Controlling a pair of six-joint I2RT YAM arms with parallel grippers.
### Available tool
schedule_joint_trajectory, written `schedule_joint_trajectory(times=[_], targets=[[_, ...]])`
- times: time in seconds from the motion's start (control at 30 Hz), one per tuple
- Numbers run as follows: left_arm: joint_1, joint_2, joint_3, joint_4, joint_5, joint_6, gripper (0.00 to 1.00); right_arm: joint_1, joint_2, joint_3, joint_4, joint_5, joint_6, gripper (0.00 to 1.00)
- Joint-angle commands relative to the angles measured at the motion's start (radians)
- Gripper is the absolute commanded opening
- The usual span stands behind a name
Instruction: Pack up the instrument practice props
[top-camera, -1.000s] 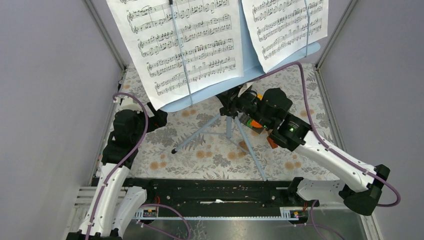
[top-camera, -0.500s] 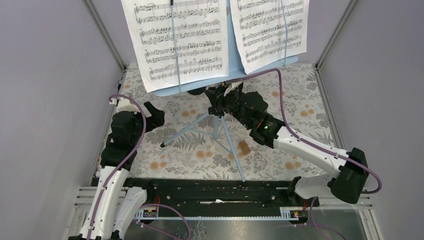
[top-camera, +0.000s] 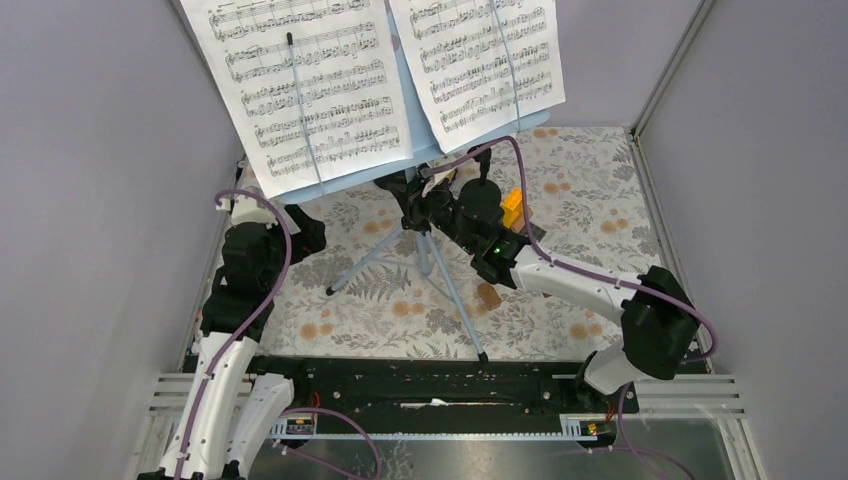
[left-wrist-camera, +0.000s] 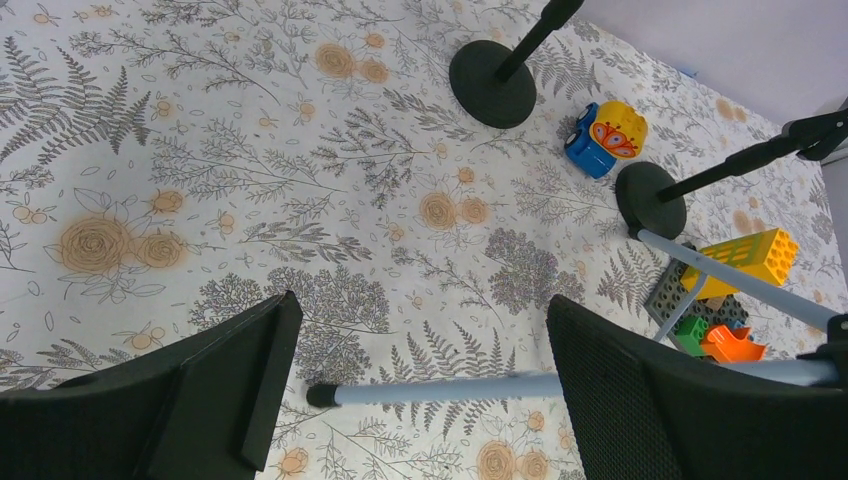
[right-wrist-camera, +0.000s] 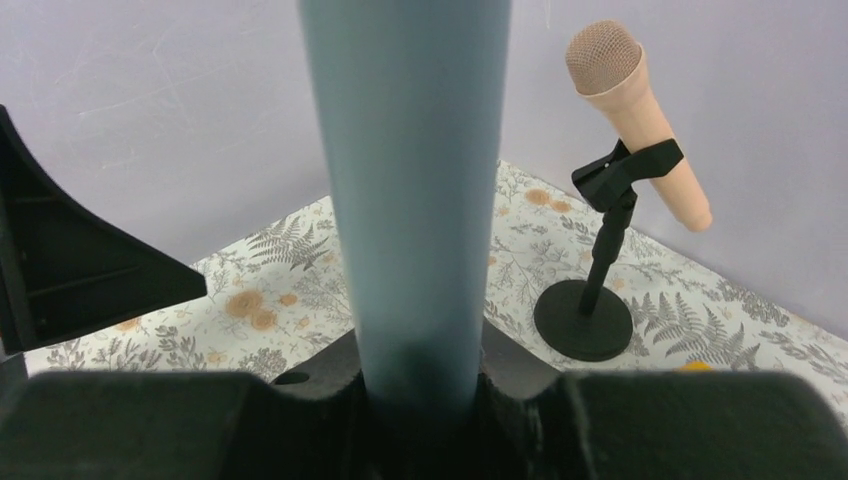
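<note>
I should next turn my right gripper with the rack's pole and move it outward, toward the right in the top view, because the rack (top-camera: 425, 148) stands at an angle to the back wall.
The light-blue music rack (top-camera: 425, 148) hangs tilted in my right gripper, its tripod legs (top-camera: 366, 262) off the cloth, with two white sheet-music pages (top-camera: 300, 95) clipped to its front. My right gripper (top-camera: 415, 195) is shut on the rack's pole (right-wrist-camera: 410, 200) just above the legs' hub. My left gripper (top-camera: 305, 230) hovers open at the left over the cloth. In the left wrist view one leg (left-wrist-camera: 450, 388) with a black cap runs between its spread fingers (left-wrist-camera: 640, 400), touching neither. A pink microphone (right-wrist-camera: 640, 110) sits clipped in a black round-based holder (right-wrist-camera: 583, 320). A second holder base (left-wrist-camera: 492, 84) stands farther back.
Colourful toy blocks (left-wrist-camera: 745, 258) lie under the rack beside a holder base (left-wrist-camera: 651, 199), and a blue-and-yellow toy (left-wrist-camera: 605, 138) lies near them. A small brown wooden block (top-camera: 489, 296) rests on the flowered cloth. Grey walls close in the left, right and back.
My right arm has swung left with the rack in its grip, so the pages and legs have shifted left. The left arm has hardly moved.
</note>
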Motion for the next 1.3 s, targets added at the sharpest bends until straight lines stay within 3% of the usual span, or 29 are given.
schedule_joint_trajectory(times=[0.0, 0.23, 0.5, 0.77, 0.87, 1.0, 1.27], targets=[[0.006, -0.006, 0.016, 0.024, -0.020, -0.004, 0.99, -0.065, -0.005, 0.070, 0.367, -0.036, 0.063, 0.00], [0.011, 0.005, 0.018, 0.023, -0.013, -0.004, 0.99, -0.074, 0.023, 0.068, 0.422, -0.013, 0.065, 0.00], [0.012, 0.014, 0.017, 0.024, -0.004, -0.005, 0.99, -0.076, 0.007, 0.004, 0.436, 0.342, -0.072, 0.00], [0.023, 0.020, 0.015, 0.030, 0.012, -0.007, 0.99, -0.003, -0.012, 0.014, 0.413, 0.501, -0.284, 0.00], [0.024, 0.021, 0.015, 0.031, 0.014, -0.007, 0.99, 0.002, -0.003, 0.018, 0.406, 0.563, -0.285, 0.00], [0.024, 0.020, 0.013, 0.031, 0.017, -0.007, 0.99, -0.010, 0.012, 0.011, 0.412, 0.563, -0.292, 0.00], [0.024, 0.019, 0.012, 0.031, 0.021, -0.007, 0.99, -0.149, -0.017, -0.039, 0.307, 0.392, -0.107, 0.00]])
